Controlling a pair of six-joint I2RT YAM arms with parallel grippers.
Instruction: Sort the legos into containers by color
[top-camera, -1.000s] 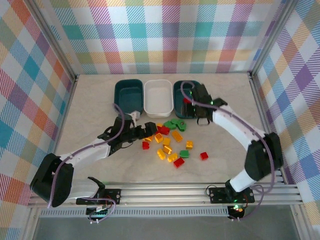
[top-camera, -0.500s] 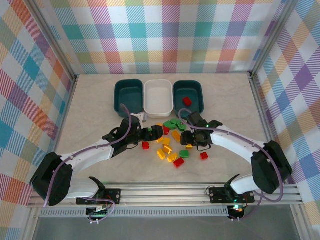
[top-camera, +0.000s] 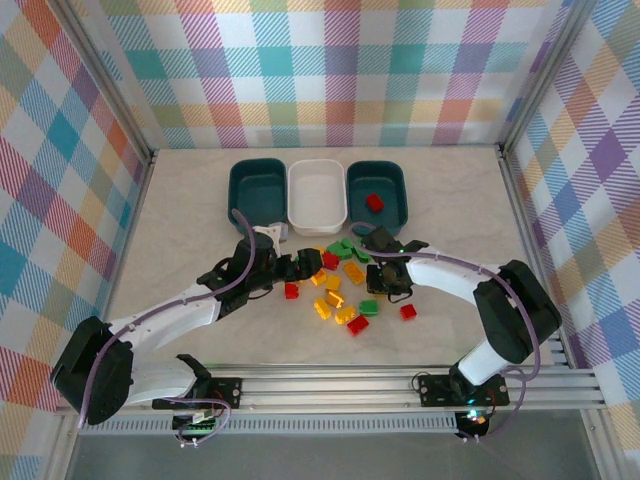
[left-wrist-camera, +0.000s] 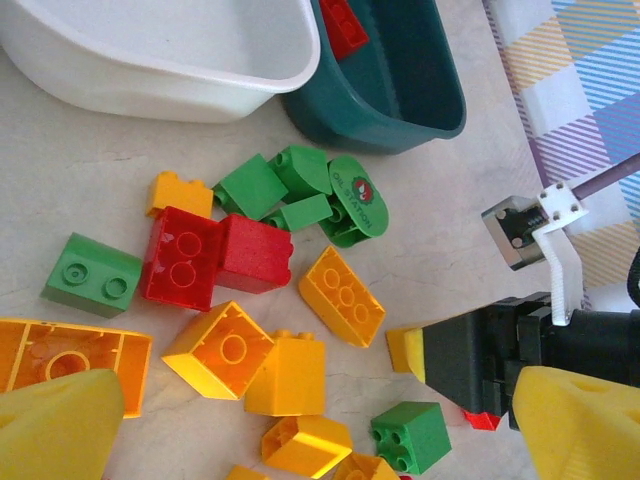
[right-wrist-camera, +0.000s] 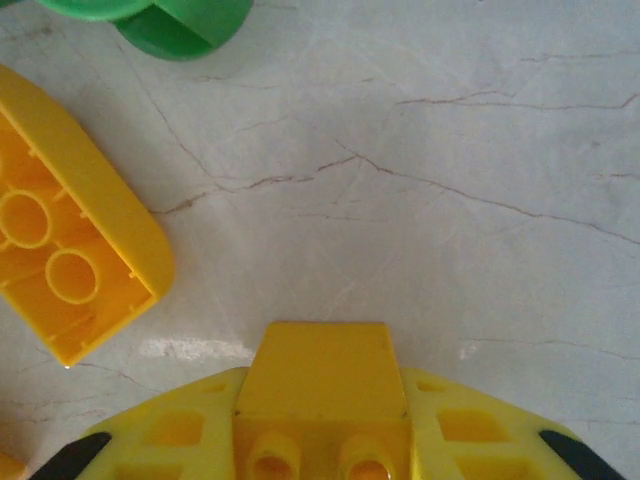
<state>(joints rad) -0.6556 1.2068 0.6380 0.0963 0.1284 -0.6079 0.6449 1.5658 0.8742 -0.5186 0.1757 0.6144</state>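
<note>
The robot will raise its right gripper, carry the small yellow brick outward and release it in the white bin (top-camera: 315, 205), which is empty and lies outward of the gripper.
Red, yellow and green legos (top-camera: 340, 285) lie scattered in front of three bins: teal left (top-camera: 240, 190), white middle (top-camera: 316, 212), teal right (top-camera: 396, 190) holding one red brick (top-camera: 374, 202). My left gripper (top-camera: 306, 265) hangs open over the pile's left side, its yellow fingertips (left-wrist-camera: 60, 425) wide apart above yellow bricks (left-wrist-camera: 285, 375). My right gripper (top-camera: 386, 284) is down on the table at the pile's right side, shut on a small yellow brick (right-wrist-camera: 322, 375). That brick (left-wrist-camera: 403, 350) also pokes out of it in the left wrist view.
Two red bricks (left-wrist-camera: 215, 255), a green brick (left-wrist-camera: 92, 275) and a green disc piece (left-wrist-camera: 357, 195) lie near the bins. A long yellow brick (right-wrist-camera: 60, 260) rests just left of my right gripper. Bare table spreads to the right and front of the pile.
My right arm left the right teal bin, came down to the pile and closed around a yellow brick. My left gripper shifted slightly right over the pile.
</note>
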